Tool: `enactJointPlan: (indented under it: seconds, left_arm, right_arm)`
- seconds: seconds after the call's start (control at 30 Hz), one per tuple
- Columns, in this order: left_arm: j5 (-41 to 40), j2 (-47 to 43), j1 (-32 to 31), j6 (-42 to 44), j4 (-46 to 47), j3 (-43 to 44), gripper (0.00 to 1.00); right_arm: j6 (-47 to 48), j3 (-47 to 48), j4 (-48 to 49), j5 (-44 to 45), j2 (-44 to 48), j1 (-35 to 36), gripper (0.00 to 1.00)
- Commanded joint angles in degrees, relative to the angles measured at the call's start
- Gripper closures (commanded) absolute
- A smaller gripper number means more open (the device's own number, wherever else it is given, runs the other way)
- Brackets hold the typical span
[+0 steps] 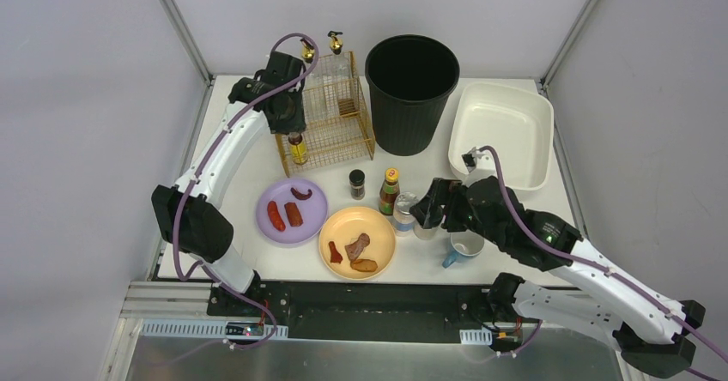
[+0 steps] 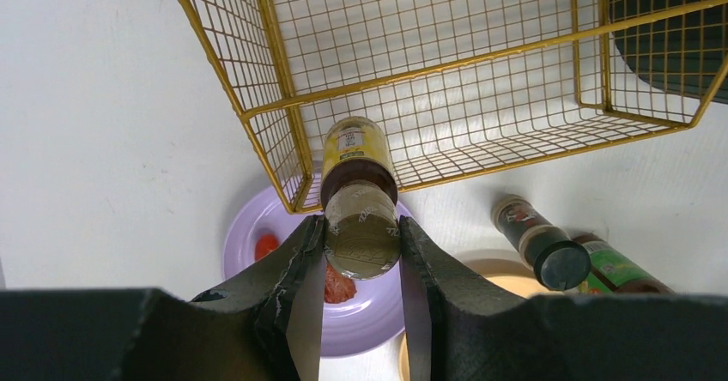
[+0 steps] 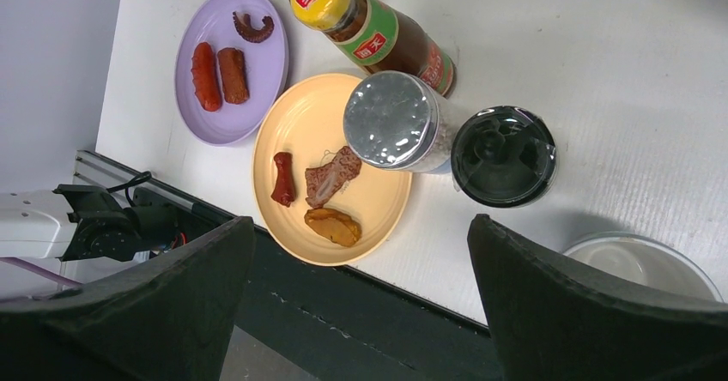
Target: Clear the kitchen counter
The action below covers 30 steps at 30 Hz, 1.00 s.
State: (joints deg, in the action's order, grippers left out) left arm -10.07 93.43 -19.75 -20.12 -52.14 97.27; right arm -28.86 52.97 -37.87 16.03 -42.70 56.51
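My left gripper lowers the yellow-labelled bottle onto the bottom of the gold wire basket in its otherwise empty front corner (image 1: pixel 300 162) next, then releases the bottle's cap.
The white kitchen counter (image 1: pixel 232 154) holds plates, bottles and jars. My left gripper (image 1: pixel 290 123) is shut on the cap of a small yellow-labelled bottle (image 1: pixel 297 148), at the front left corner of the gold wire basket (image 1: pixel 330 111). In the left wrist view the fingers (image 2: pixel 296 261) press both sides of the bottle's cap (image 2: pixel 362 231). My right gripper (image 1: pixel 427 214) is open and empty, above a silver-lidded jar (image 3: pixel 395 123) and a black-lidded jar (image 3: pixel 504 155).
A purple plate (image 1: pixel 311 199) and a yellow plate (image 1: pixel 379 226) hold food. A spice shaker (image 1: pixel 356 184), a sauce bottle (image 1: pixel 390 190) and a mug (image 1: pixel 464 248) stand nearby. A black bin (image 1: pixel 411 93) and a white tub (image 1: pixel 502 132) are at the back.
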Motion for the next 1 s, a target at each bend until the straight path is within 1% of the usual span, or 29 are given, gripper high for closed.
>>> enactJointPlan:
  seconds: [0.0,0.3,0.37,0.53,0.63,0.7,0.77,0.97]
  left_arm:
    - [-2.7,-0.6,0.5,-0.2,1.1,-0.9,1.0]
    - [-3.5,0.1,0.6,-1.7,1.2,-4.5,1.0]
    - [-3.9,0.3,0.6,-2.1,1.2,-5.2,0.93]
    - [-3.6,0.3,0.6,-2.4,1.2,-5.8,0.59]
    - [-3.6,0.0,0.6,-2.5,1.1,-5.9,0.43]
    - [-3.5,-0.4,0.6,-2.5,1.1,-6.0,0.37]
    - [-3.3,-0.8,0.6,-2.4,1.1,-6.0,0.33]
    - [-2.2,-3.6,0.6,-2.4,1.1,-5.6,0.3]
  right_arm:
    - [-1.3,-0.8,1.7,-0.1,1.3,0.3,0.01]
    - [-1.7,-1.1,1.7,0.0,1.2,0.2,0.01]
    - [-1.8,-1.0,1.7,-0.1,1.0,0.3,0.01]
    - [-1.9,-0.9,1.5,0.4,0.9,0.3,0.01]
    - [-1.8,-0.4,1.4,0.7,0.6,0.3,0.01]
    - [-1.6,0.1,1.4,0.8,0.2,0.2,0.01]
    - [-1.1,0.9,1.2,0.9,-0.8,0.3,0.01]
    - [0.5,4.7,0.1,1.8,-4.4,0.3,0.01]
